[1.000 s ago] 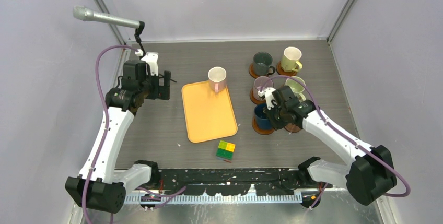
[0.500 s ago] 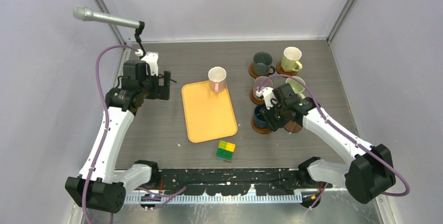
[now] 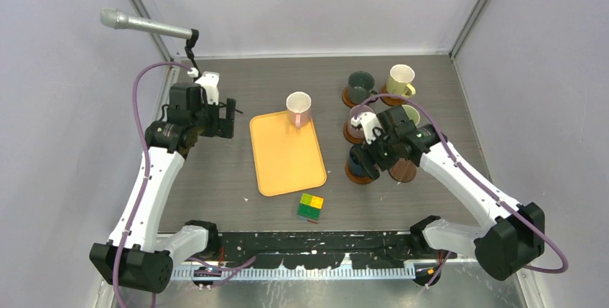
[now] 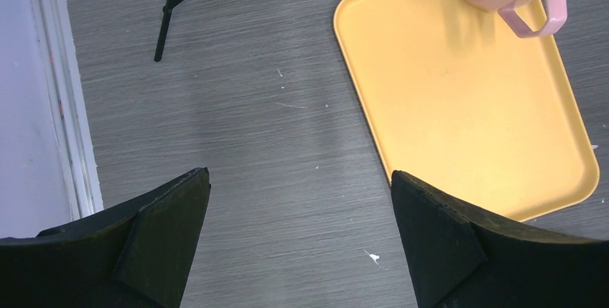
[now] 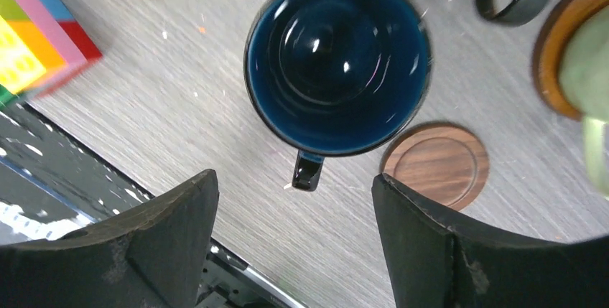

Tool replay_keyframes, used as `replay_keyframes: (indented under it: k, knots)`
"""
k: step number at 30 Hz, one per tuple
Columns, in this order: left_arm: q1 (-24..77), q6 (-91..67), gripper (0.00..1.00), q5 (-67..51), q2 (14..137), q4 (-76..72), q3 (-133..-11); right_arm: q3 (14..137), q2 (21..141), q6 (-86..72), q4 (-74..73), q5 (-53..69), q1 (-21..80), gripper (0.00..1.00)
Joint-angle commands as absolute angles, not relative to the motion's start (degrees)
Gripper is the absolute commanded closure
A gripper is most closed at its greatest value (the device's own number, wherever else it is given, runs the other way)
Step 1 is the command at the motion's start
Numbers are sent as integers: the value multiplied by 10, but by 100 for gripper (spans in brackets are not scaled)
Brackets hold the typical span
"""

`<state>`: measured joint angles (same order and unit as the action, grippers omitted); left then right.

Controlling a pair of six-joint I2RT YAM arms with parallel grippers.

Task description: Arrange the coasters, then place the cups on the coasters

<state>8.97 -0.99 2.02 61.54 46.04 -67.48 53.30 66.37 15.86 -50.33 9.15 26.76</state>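
My right gripper crosses outward to its left in the top view next, where the coasterless white-pink cup stands, and comes down onto that cup's handle [image 3: 298, 120].
The dark blue cup [image 5: 337, 60] stands on a reddish-brown coaster [image 3: 357, 176], its handle toward my right gripper [image 5: 294, 179]. That gripper is open just above and behind it, holding nothing. An empty dark coaster [image 5: 436, 164] lies right beside the cup. The grey-green cup [image 3: 359, 84], yellow cup [image 3: 401, 78], mauve cup [image 3: 357, 118] and light green cup [image 3: 410, 113] sit on coasters further back. The white-pink cup [image 3: 298, 107] stands on the far edge of the orange tray [image 3: 287, 157]. My left gripper [image 3: 228, 118] hovers open over bare table left of the tray.
A yellow-green block [image 3: 310, 207] lies near the front edge, below the tray. A microphone [image 3: 143, 26] on a small tripod stands at the back left. Side walls close in the table on the left and right.
The right gripper has opened and let go of the dark blue cup, drawing up. The empty dark coaster now shows. The left arm has not moved.
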Motion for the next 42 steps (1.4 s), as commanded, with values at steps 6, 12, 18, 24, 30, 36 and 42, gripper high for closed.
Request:
replay_keyframes:
  k: [6, 12, 18, 24, 30, 36, 42]
  knots:
    - [88, -8, 0, 4, 606, 443, -663, 665, 707, 3, -376, 39, 298, 17]
    - [88, -10, 0, 14, 604, 437, -661, 799, 850, -83, -345, -47, 358, 16]
    - [88, -12, 0, 27, 595, 424, -653, 925, 986, -173, -353, -118, 411, 16]
    - [88, -16, 0, 30, 591, 419, -648, 1022, 1107, -236, -388, -148, 440, 16]
    - [88, -15, 0, 30, 581, 414, -639, 1060, 1166, -263, -383, -175, 448, 16]
    - [88, -16, 0, 28, 574, 411, -632, 1098, 1219, -274, -394, -196, 447, 22]
    - [88, -11, 0, 32, 568, 410, -626, 1103, 1242, -274, -397, -207, 444, 33]
